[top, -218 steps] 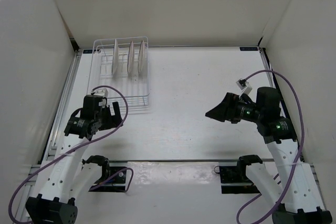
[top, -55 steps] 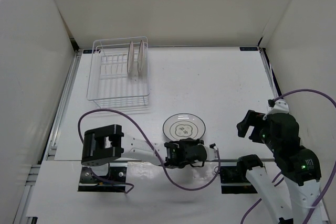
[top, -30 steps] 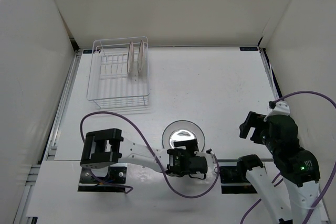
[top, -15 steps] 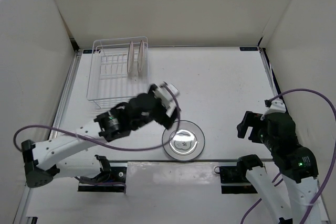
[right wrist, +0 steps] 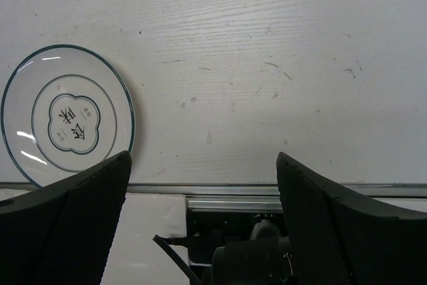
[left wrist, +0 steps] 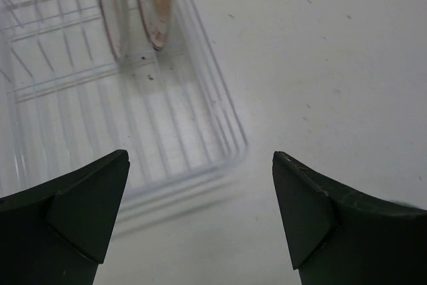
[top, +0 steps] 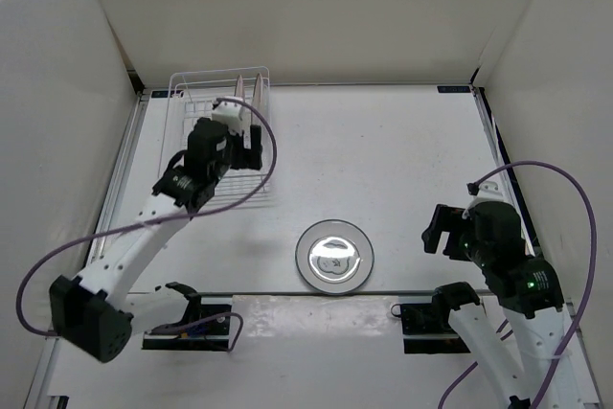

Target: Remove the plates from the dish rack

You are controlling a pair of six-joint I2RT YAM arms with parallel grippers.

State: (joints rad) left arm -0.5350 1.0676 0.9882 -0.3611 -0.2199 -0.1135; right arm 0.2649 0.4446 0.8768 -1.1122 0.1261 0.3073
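The rim of the whitish plate [top: 239, 87] comes between my left gripper's fingers next, as the gripper moves outward over the rack [top: 173, 131] and closes. The plate stands upright, outward of my gripper.
The white wire dish rack [top: 173, 131] stands at the far left and holds two plates upright at its far end: a whitish one [top: 238, 88] and one beside it [top: 259, 91]. In the left wrist view the rack [left wrist: 230, 125] shows the whitish plate [left wrist: 110, 8] and an orange-brown tinted plate [left wrist: 155, 5]. A third plate [top: 335, 256], glossy pale with a dark rim line, lies flat on the table near the front; it also shows in the right wrist view [right wrist: 67, 117]. My left gripper [top: 251, 139] is open and empty above the rack's right side [left wrist: 200, 218]. My right gripper [top: 433, 230] is open and empty, right of the flat plate [right wrist: 203, 211].
White walls close in the table on the left, back and right. A metal rail [top: 287, 292] runs along the front edge, with the arm mounts [top: 426, 318] below it. Purple cables loop from both arms.
My left arm has swung from beside the flat plate back over the rack, its gripper empty. The flat plate stays on the table. My right gripper has shifted slightly.
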